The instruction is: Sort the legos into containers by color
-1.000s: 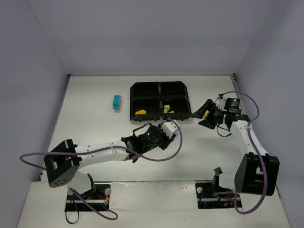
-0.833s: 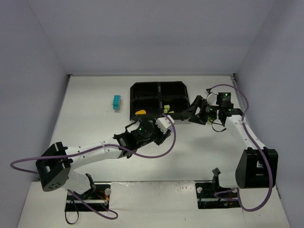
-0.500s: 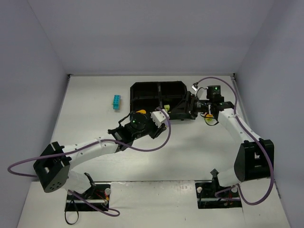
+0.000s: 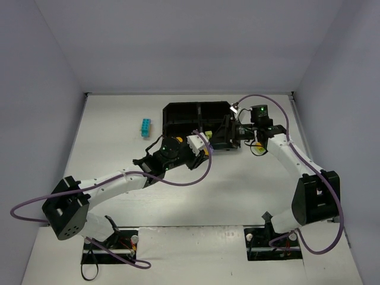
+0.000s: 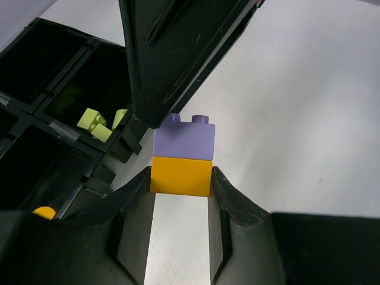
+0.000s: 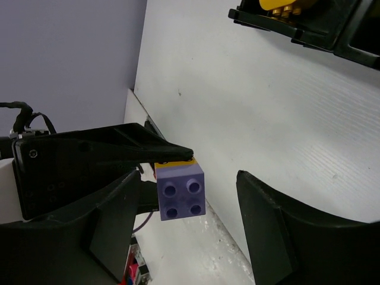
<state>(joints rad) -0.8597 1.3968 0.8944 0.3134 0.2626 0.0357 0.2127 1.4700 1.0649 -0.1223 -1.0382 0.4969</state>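
Note:
The orange lego's container [image 4: 185,130] [image 5: 39,166] is farther out on that side, so my left gripper will next move outward and to the left in the top view and let go over it.
My left gripper [image 5: 180,178] is shut on an orange lego [image 5: 181,176] with a purple lego [image 5: 184,140] stuck on its far end. My right gripper [image 6: 190,214] is open, its jaws standing either side of the purple lego [image 6: 181,190], and one black finger [image 5: 178,47] lies over the purple lego. In the top view both grippers meet at the black tray's [image 4: 184,113] near right corner: the left gripper [image 4: 206,149] and the right gripper [image 4: 224,138]. Lime green legos [image 5: 98,123] lie in one container, an orange lego [image 5: 43,212] in another. A cyan-blue lego [image 4: 145,127] lies left of the tray.
The tray's near edge [image 6: 309,29] with the orange lego [image 6: 285,5] shows at the top of the right wrist view. White table surface spreads below the held legos. Grey walls close in the back and sides. Purple cables loop from both arms.
My right gripper swung left from the table's right side to the tray's near right corner. My left gripper rose toward the tray with the legos until the two met.

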